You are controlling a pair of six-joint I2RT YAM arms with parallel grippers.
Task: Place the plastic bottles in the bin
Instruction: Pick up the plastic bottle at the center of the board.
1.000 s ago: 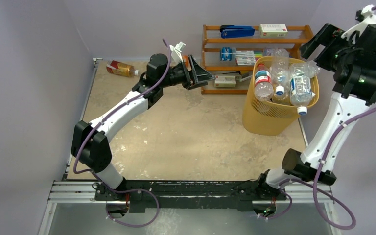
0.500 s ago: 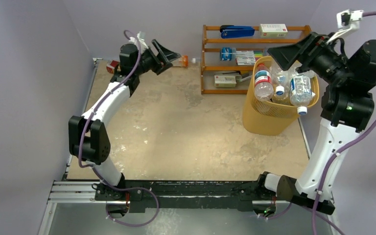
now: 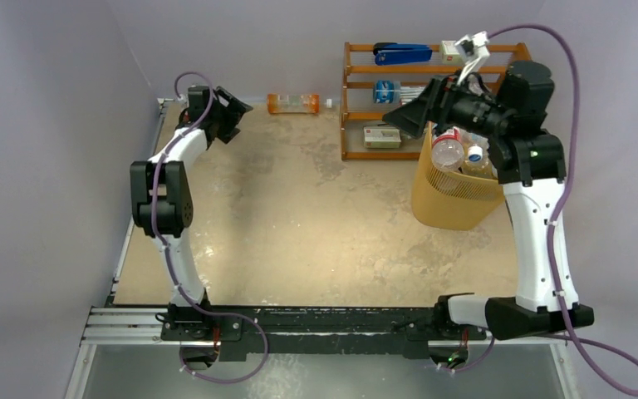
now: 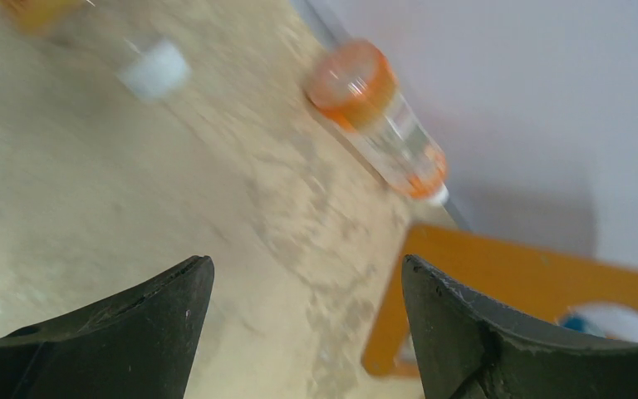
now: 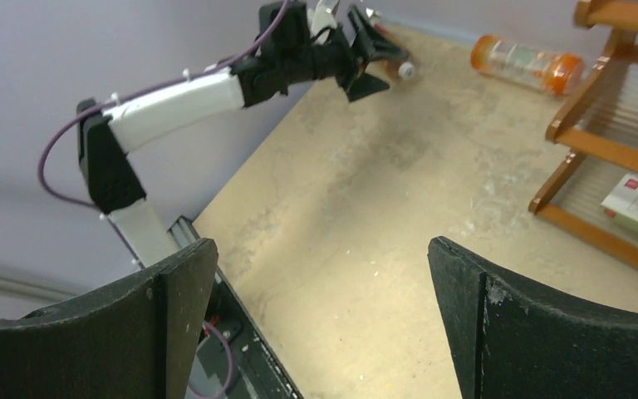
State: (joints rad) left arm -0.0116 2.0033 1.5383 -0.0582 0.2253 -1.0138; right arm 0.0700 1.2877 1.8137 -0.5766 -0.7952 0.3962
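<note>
The left gripper tilts its fingers downward and lowers onto the amber bottle's white cap next, because that narrow end points toward the open fingers.
A white-capped clear bottle (image 3: 297, 103) with orange bands lies by the back wall; it also shows in the left wrist view (image 4: 378, 116) and the right wrist view (image 5: 527, 62). My left gripper (image 3: 228, 112) is open and empty at the back left corner (image 4: 307, 266). An amber bottle's white cap (image 4: 154, 68) lies just beyond it; its body is mostly hidden. The yellow-orange bin (image 3: 457, 187) stands at the right with several bottles (image 3: 449, 154) in it. My right gripper (image 3: 407, 116) is open and empty, raised left of the bin's rim (image 5: 324, 249).
A brown wooden shelf rack (image 3: 382, 83) stands against the back wall beside the bin, with a blue stapler (image 3: 403, 54) and white boxes (image 3: 382, 135) on it. Its frame shows in the right wrist view (image 5: 606, 141). The left arm (image 5: 183, 100) reaches along the table's left edge.
My left gripper has swung left from the rack to the back left corner, leaving the orange bottle by the wall. My right gripper has swung left over the bin toward the rack.
</note>
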